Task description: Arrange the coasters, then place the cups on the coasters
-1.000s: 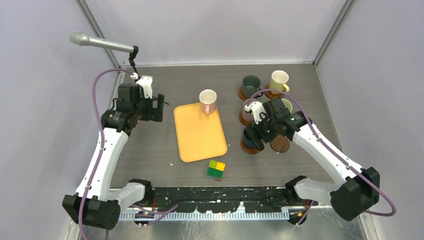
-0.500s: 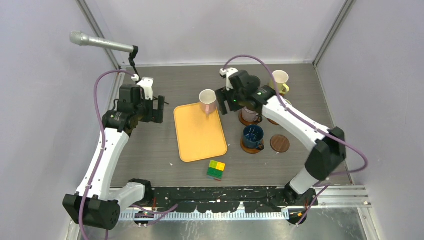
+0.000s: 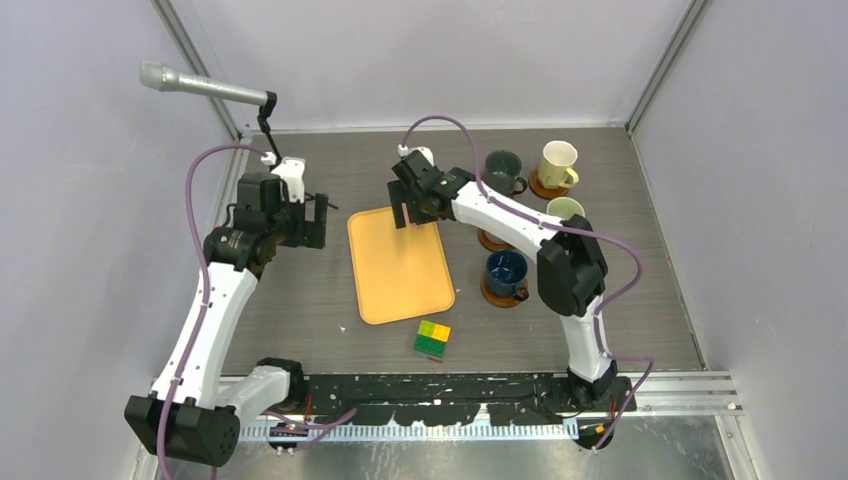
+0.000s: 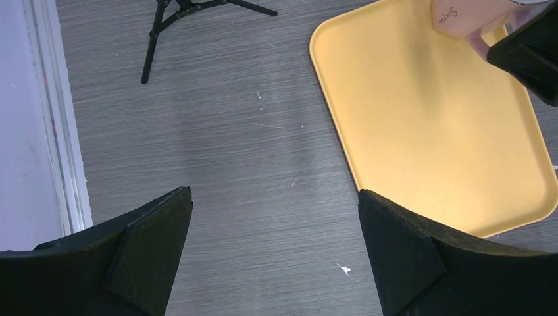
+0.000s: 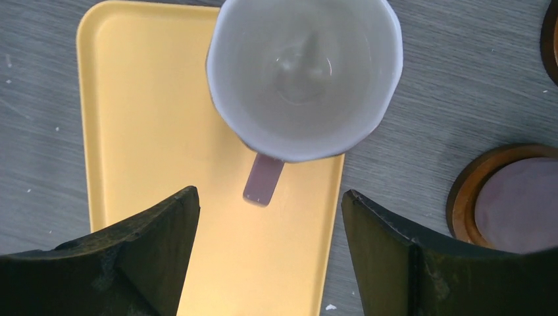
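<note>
The white-pink cup's handle is below my right gripper, between its open fingers. I should lower the gripper next until those fingers are on either side of the handle, and then close them.
The white-pink cup (image 5: 303, 72) stands upright on the far right corner of the orange tray (image 5: 131, 131), its handle (image 5: 263, 179) pointing toward me. My right gripper (image 5: 268, 194) hovers open just above it, one finger on each side of the handle, holding nothing. In the top view this gripper (image 3: 410, 213) hides the cup. The dark grey-green cup (image 3: 500, 168), pale yellow cup (image 3: 557, 160) and dark blue cup (image 3: 506, 270) each sit on a coaster (image 3: 493, 296). The mauve cup (image 5: 516, 204) sits on another. My left gripper (image 3: 318, 218) is open and empty over bare table, left of the tray.
A light green cup (image 3: 566, 207) sits behind the right arm. A yellow-green block (image 3: 432, 338) lies near the front edge. A microphone (image 3: 205, 88) on a small stand (image 4: 184, 10) stands at the back left. Walls close in on the left, right and back.
My right arm has swung from beside the dark blue cup, leftward and away across the table, to above the white-pink cup on the tray. The left arm has not moved.
</note>
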### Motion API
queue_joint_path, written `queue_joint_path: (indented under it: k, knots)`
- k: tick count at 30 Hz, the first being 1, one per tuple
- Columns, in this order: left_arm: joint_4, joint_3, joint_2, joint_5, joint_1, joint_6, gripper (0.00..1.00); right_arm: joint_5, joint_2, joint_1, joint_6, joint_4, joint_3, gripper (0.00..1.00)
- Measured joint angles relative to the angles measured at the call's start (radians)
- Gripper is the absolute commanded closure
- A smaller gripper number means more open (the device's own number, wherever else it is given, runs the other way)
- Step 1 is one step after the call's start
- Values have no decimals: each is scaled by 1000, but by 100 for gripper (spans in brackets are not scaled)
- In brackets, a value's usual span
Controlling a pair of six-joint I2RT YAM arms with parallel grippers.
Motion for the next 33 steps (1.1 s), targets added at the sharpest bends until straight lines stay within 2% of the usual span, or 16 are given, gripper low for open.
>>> queue_joint_path:
  k: [6, 11, 24, 28, 32, 33]
  knots:
    - [11, -11, -20, 0, 0, 0, 0, 43, 89, 1, 42, -14, 70, 24]
    - [17, -18, -26, 0, 0, 0, 0, 73, 138, -2, 56, -18, 102, 34]
    - [22, -31, -32, -3, 0, 2, 0, 69, 154, -22, 48, -23, 95, 58]
    - [22, -31, -32, -3, 0, 2, 0, 43, 151, -26, 18, 6, 53, 71]
    - [22, -31, -32, -3, 0, 2, 0, 33, 124, -29, -34, 40, -12, 98]
    - [22, -31, -32, -3, 0, 2, 0, 21, 113, -33, -50, 49, -27, 100]
